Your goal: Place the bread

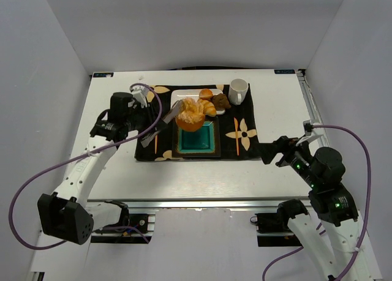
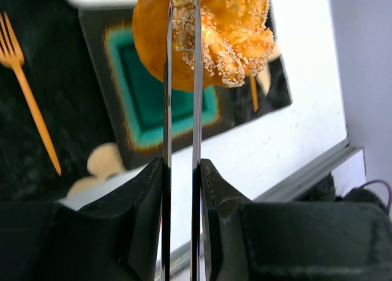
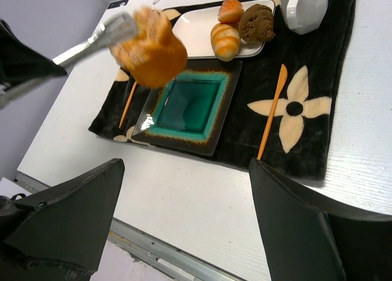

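Note:
The bread hangs above the teal plate's far edge, so I will next lower and draw back my left gripper, bring the bread onto the teal plate's middle (image 1: pixel 197 138) and let the tongs spread to release the bread.
The bread (image 1: pixel 191 116), a round golden-orange bun with a sugar-dusted top, hangs in the air above the far edge of a teal square plate (image 1: pixel 197 150). Metal tongs (image 1: pixel 160 127) pinch it. My left gripper (image 1: pixel 148 129) is shut on the handles of the tongs. In the left wrist view the two tong blades (image 2: pixel 197 109) run up from my left gripper (image 2: pixel 182 166) to the bread (image 2: pixel 226 30), over the plate (image 2: pixel 138 134). The right wrist view shows the bread (image 3: pixel 150 48) above the plate (image 3: pixel 202 141). My right gripper (image 1: pixel 270 152) (image 3: pixel 184 177) is open and empty, off the mat's right edge.
A white tray (image 1: pixel 177 97) behind the plate holds a croissant (image 1: pixel 209 107), a dark muffin (image 1: pixel 221 101) and a small bun (image 1: pixel 206 93). A white mug (image 1: pixel 238 90) stands at the back right. An orange fork (image 2: pixel 30 103) and knife (image 1: pixel 236 136) lie on the black flowered mat (image 1: pixel 248 140).

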Available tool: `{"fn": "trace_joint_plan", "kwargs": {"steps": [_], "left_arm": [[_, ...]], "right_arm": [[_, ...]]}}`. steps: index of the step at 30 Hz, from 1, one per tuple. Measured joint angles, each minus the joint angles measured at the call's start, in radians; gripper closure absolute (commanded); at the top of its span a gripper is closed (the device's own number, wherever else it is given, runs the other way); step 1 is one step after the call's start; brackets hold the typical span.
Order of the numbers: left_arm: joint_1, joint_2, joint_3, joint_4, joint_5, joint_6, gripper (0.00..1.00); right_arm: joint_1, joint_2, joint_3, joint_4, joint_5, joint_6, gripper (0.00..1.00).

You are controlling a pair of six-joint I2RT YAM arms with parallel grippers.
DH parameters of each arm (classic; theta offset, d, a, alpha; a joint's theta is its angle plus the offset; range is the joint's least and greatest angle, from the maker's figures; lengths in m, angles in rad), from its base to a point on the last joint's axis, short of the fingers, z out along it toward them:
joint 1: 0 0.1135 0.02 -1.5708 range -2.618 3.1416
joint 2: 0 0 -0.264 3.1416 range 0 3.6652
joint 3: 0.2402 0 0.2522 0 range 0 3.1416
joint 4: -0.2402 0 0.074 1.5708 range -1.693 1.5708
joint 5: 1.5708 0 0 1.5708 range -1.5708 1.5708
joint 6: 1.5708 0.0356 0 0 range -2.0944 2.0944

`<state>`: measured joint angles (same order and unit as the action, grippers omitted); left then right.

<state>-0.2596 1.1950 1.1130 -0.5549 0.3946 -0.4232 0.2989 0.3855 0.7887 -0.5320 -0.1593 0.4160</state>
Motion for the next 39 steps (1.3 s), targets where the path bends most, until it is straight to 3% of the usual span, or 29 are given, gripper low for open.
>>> {"fn": "trace_joint_plan", "kwargs": {"steps": [10, 25, 39], "left_arm": [[-0.006, -0.046, -0.222, 0.071, 0.024, -0.036, 1.0], [-0.04, -0.037, -0.302, 0.218, 0.04, -0.079, 1.0], [-0.07, -0.003, -0.34, 0.252, 0.028, -0.084, 0.98]], "right_arm": [[0.0, -0.035, -0.027, -0.02, 0.004, 0.0, 0.11], [0.0, -0.037, -0.054, -0.042, 0.008, 0.0, 0.11], [0.0, -0.039, -0.067, -0.043, 0.008, -0.001, 0.11]]}}
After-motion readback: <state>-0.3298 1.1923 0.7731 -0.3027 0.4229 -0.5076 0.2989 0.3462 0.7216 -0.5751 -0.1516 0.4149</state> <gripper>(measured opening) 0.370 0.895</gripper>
